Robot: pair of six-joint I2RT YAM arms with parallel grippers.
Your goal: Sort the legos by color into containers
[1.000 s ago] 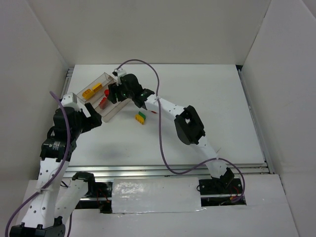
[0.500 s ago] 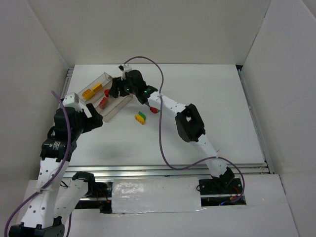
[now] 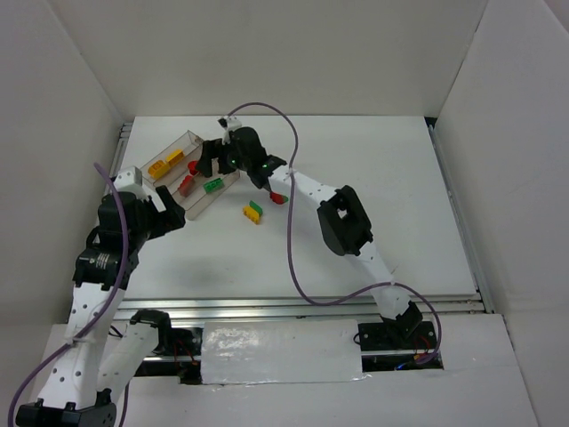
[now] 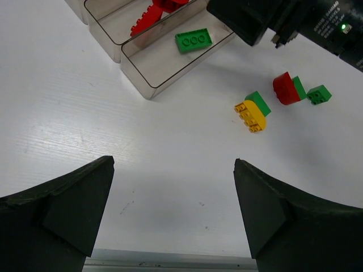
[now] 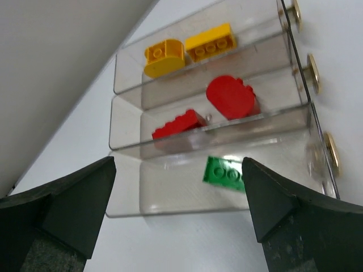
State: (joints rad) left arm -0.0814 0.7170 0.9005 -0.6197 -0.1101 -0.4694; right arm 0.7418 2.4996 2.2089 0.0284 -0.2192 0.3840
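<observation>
The yellow-and-green brick [image 3: 253,212] lies unsorted outside the tray [image 3: 200,205]. The left gripper moves to the right in the top view and down astride that brick next.
The clear three-compartment tray [image 3: 200,205] lies at the far left. Its compartments hold two yellow bricks [image 5: 164,56], two red bricks [image 5: 231,97] and one green brick [image 3: 213,186], also seen in the right wrist view [image 5: 224,171]. My right gripper [image 3: 210,165] hovers open and empty above the tray [image 5: 170,195]. A yellow-and-green brick [image 3: 253,212], a red brick [image 3: 277,197] and a small green brick [image 4: 319,94] lie on the table right of the tray. My left gripper [image 3: 165,206] is open and empty, near the tray's front-left side.
White walls enclose the table on the left, back and right. The right arm's links and purple cable [image 3: 290,222] stretch diagonally across the middle. A metal rail [image 3: 302,307] runs along the near edge.
The right gripper has moved slightly sideways and opened. The green brick now lies loose in the compartment nearest the table's middle. The left arm has barely moved.
</observation>
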